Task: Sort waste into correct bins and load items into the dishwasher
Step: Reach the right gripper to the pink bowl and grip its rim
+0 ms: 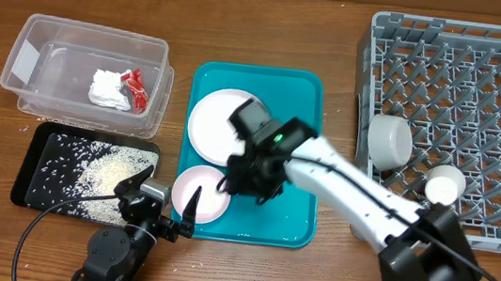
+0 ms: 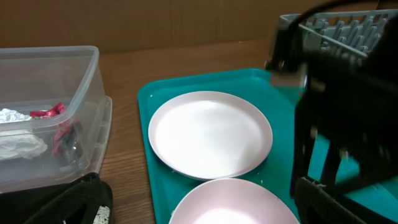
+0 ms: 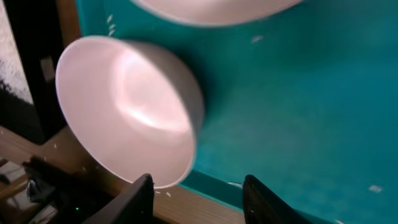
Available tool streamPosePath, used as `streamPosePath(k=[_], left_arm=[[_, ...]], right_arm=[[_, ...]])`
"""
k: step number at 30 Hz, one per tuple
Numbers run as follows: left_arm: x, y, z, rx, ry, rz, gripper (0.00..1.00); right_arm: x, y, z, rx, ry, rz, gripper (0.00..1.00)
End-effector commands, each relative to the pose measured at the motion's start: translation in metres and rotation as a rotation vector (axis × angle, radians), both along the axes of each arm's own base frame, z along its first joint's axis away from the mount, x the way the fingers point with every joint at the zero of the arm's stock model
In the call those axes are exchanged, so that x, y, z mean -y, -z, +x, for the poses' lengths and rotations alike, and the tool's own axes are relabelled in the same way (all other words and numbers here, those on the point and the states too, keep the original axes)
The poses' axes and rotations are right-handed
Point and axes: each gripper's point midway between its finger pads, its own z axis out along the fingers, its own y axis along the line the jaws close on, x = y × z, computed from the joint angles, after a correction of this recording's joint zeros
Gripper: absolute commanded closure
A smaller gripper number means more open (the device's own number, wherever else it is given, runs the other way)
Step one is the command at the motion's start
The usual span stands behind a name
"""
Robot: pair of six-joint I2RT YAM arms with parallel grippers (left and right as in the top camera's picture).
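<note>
My right gripper lowers onto the pinkish bowl's rim on the side facing the dish rack next, as that part lies just ahead of its open fingers.
The teal serving tray (image 1: 302, 99) holds a round white plate (image 1: 215, 119) and a pinkish bowl (image 1: 202, 195). My right gripper (image 1: 241, 179) is open and empty, low over the tray just right of the bowl; in its wrist view (image 3: 199, 199) the bowl (image 3: 130, 106) lies ahead of the left finger. My left gripper (image 1: 166, 205) is open and empty at the bowl's near-left side; its wrist view (image 2: 199, 214) shows the bowl (image 2: 230, 205) and plate (image 2: 211, 134). The clear tub (image 1: 54, 38) holds the white tissue (image 1: 105, 89) and red wrapper (image 1: 135, 90). Rice grains (image 1: 95, 175) lie in the black tray (image 1: 37, 149). Chopsticks are out of view.
The grey dish rack (image 1: 484, 82) stands at the right with two white bowls (image 1: 390, 140) (image 1: 444, 184) in its near-left part. The right arm (image 2: 342, 93) crosses the tray's right side. Bare wooden table shows between tray and rack.
</note>
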Motion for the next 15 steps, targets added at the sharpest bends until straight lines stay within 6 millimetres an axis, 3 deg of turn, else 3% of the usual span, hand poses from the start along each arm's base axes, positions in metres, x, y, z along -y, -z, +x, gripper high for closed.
streamPosePath(k=[1, 6, 9, 15], left_arm=[[-0.001, -0.001, 0.000, 0.014, 0.000, 0.007, 0.00], [-0.001, -0.001, 0.000, 0.014, 0.000, 0.007, 0.00], [-0.001, -0.001, 0.000, 0.014, 0.000, 0.007, 0.00], [-0.001, -0.001, 0.000, 0.014, 0.000, 0.007, 0.00]], right_arm=[[-0.015, 0.013, -0.023, -0.041, 0.002, 0.008, 0.52], [-0.006, 0.026, -0.012, 0.019, 0.124, -0.081, 0.59], [0.001, 0.038, -0.013, 0.016, 0.163, -0.106, 0.69], [0.001, 0.044, -0.015, -0.006, 0.183, -0.108, 0.71]])
